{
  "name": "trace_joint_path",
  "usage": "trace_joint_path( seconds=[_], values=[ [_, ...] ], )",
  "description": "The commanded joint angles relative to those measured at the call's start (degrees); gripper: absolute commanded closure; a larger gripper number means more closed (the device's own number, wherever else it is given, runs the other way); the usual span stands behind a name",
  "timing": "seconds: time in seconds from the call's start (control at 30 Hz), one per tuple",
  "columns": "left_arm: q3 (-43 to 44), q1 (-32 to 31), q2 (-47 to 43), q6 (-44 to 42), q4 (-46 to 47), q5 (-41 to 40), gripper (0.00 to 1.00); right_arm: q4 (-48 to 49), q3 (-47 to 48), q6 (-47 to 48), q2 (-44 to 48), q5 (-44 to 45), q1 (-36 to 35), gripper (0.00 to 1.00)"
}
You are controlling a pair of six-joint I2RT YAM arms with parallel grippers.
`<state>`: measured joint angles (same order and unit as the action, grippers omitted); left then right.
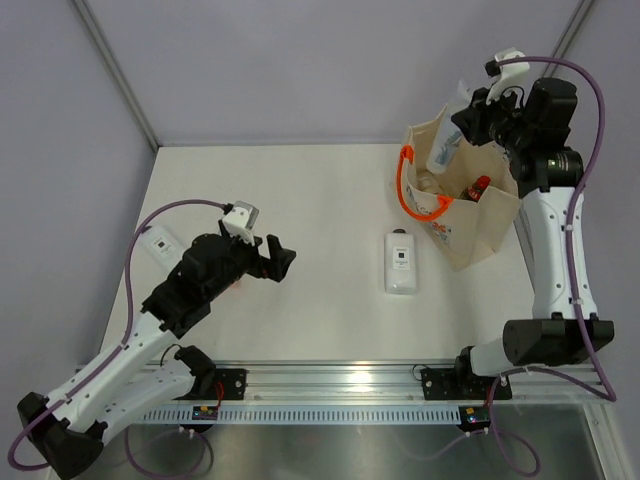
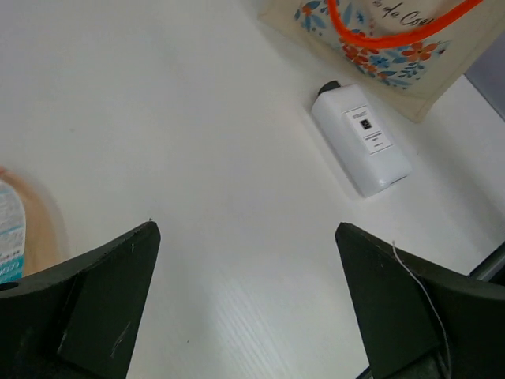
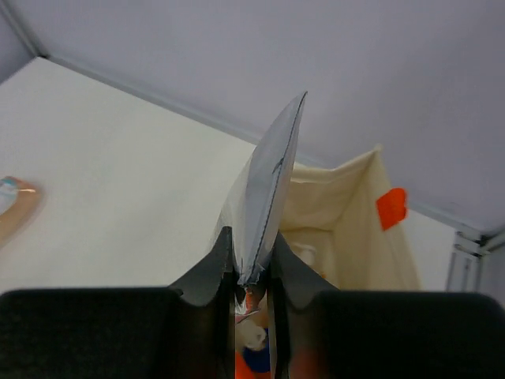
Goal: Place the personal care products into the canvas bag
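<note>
The silver tube is still held by my fingers above the bag's rim, so my right gripper will move down into the canvas bag's opening, beside the red-capped bottle [image 1: 477, 188].
The canvas bag [image 1: 470, 225] stands open at the far right. My right gripper [image 1: 472, 118] hangs over its mouth, shut on the crimped end of the silver tube [image 1: 446, 145]; the tube [image 3: 268, 174] hangs towards the bag [image 3: 347, 213]. A red bottle [image 1: 477, 188] lies inside the bag. Something orange and blue [image 3: 256, 359] shows inside, past the fingers. The flat white bottle [image 1: 400, 262] lies on the table left of the bag and also shows in the left wrist view [image 2: 361, 138]. My left gripper [image 1: 275, 258] is open and empty above the table. The peach tube [image 2: 20, 229] lies beside it.
A second flat white bottle [image 1: 160, 241] lies near the table's left edge. Grey walls stand close behind and to the right of the bag. The bag's orange handle [image 1: 408, 190] hangs over its left side. The arms' rail [image 1: 330, 385] runs along the near edge.
</note>
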<state>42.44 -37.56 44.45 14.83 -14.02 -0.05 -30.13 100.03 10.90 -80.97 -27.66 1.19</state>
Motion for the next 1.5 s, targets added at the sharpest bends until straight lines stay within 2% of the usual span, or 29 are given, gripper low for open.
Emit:
trace_joint_path(
  seconds=[0.0, 0.13, 0.23, 0.33, 0.4, 0.47, 0.6, 0.7, 0.73, 0.83, 0.93, 0.97, 1.0, 1.03, 1.07, 1.2, 1.33, 1.47],
  values=[
    [-2.27, 0.03, -2.96, 5.11, -2.85, -10.04, 0.01, -3.41, 7.17, 11.32, -8.57, 10.50, 0.92, 1.00],
    [-2.53, 0.12, -4.11, 10.98, -5.39, -16.97, 0.01, -12.65, 13.78, 18.61, -16.75, 13.94, 1.09, 0.98],
    [-2.10, 0.21, -3.14, 13.90, -7.42, -21.20, 0.01, -21.18, 18.79, 20.47, -22.20, 14.74, 1.44, 0.96],
    [-1.22, 0.47, -1.03, 17.16, -10.14, -24.98, 0.01, -27.16, 19.68, 22.23, -24.67, 12.28, 1.45, 0.93],
    [0.27, 0.47, 0.98, 19.35, -12.86, -27.53, 0.01, -29.27, 19.24, 22.50, -25.90, 11.84, 1.45, 0.87],
    [2.37, 1.17, 2.83, 23.02, -16.45, -32.80, 0.01, -30.16, 18.98, 22.59, -26.87, 12.45, 1.45, 0.75],
    [6.86, 6.52, 9.59, 26.65, -22.00, -34.05, 0.01, -30.61, 18.89, 21.28, -28.11, 14.83, 1.53, 0.25],
    [9.68, 12.15, 16.44, 27.27, -23.86, -30.72, 0.01, -26.66, 17.75, 19.17, -23.37, 13.43, 2.15, 0.12],
    [10.29, 13.99, 19.94, 27.01, -23.42, -29.92, 0.01, -25.95, 18.01, 17.86, -22.05, 12.99, 2.24, 0.01],
    [12.84, 15.58, 25.32, 23.85, -21.67, -29.13, 0.01, -25.94, 19.94, 16.09, -16.95, 9.83, 2.24, 0.01],
    [17.58, 17.43, 34.02, 19.99, -21.14, -25.62, 0.01, -25.86, 18.02, 15.21, -11.07, 2.90, 2.24, 0.00],
    [18.99, 18.22, 38.56, 17.97, -21.48, -24.30, 0.01, -25.94, 14.62, 15.99, -7.40, -0.08, 2.24, 0.01],
    [20.48, 18.92, 40.96, 17.17, -22.36, -23.60, 0.01, -26.21, 11.97, 17.39, -5.36, -8.12, 2.24, 0.00],
    [23.63, 19.71, 43.16, 16.47, -23.93, -23.50, 0.01, -25.42, 9.07, 19.32, -3.08, -12.46, 2.24, 0.00],
    [24.62, 20.07, 45.18, 14.81, -24.47, -23.94, 0.01, -24.20, 2.26, 19.51, 1.21, -20.34, 2.24, 0.00],
    [25.60, 22.44, 52.13, 11.98, -24.57, -21.05, 0.01, -16.30, -11.58, 17.77, 7.83, -35.22, 2.15, 0.01],
    [23.22, 23.58, 53.54, 8.20, -21.76, -19.02, 0.01, -10.75, -20.03, 13.99, 9.43, -40.98, 1.97, 0.01],
    [22.78, 25.43, 56.27, 5.74, -21.14, -12.79, 0.01, -6.44, -25.22, 11.08, 8.46, -46.50, 1.88, 0.01]
  ],
)
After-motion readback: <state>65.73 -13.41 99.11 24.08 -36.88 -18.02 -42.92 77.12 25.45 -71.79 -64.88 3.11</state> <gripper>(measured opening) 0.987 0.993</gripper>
